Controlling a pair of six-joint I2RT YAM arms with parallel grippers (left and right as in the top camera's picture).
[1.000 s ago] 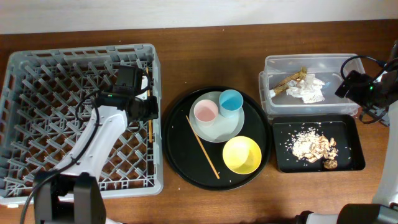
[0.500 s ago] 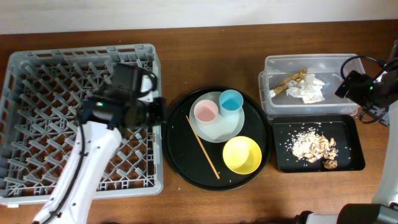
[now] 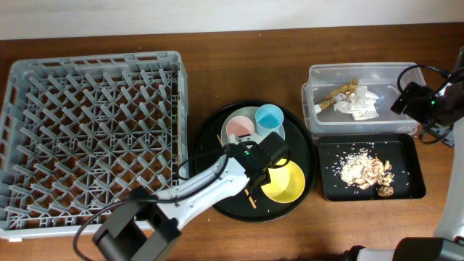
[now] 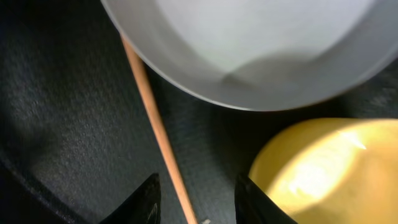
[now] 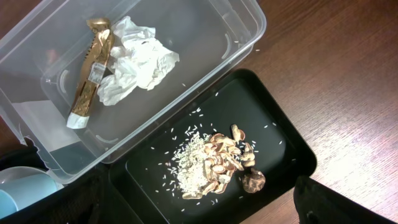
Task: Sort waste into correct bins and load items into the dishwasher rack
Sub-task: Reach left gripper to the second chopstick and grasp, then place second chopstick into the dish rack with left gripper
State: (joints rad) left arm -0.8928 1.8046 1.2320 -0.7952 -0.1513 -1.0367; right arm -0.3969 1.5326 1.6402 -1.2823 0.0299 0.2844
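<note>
The chopstick is still below the open fingers of my left gripper, so I will next lower that gripper down toward the round black tray onto the part of the chopstick beside the yellow bowl.
My left gripper (image 3: 251,183) is open, low over the round black tray (image 3: 210,190), with its fingers (image 4: 198,200) still above one wooden chopstick (image 4: 155,124). The chopstick (image 3: 222,143) lies beside the white plate (image 3: 255,141), which holds the pink cup (image 3: 238,128) and the blue cup (image 3: 269,117). The yellow bowl (image 3: 288,183) sits right of the gripper. The grey dishwasher rack (image 3: 94,61) is at the left. My right gripper (image 3: 412,98) is open and empty above the clear tub (image 5: 205,37), which holds the paper wad (image 5: 140,65) and the wrapper strip (image 5: 90,74). The food scraps (image 5: 217,165) lie in the black rectangular tray (image 5: 280,130).
The tub (image 3: 362,72) and the black rectangular tray (image 3: 406,145) stand one behind the other at the right, with the tub farther back. Bare brown wood shows between the round tray and the bins. A cable loops by my right arm.
My left arm has left the rack and swung right across the round tray, coming down toward the chopstick. The right arm has not moved.
</note>
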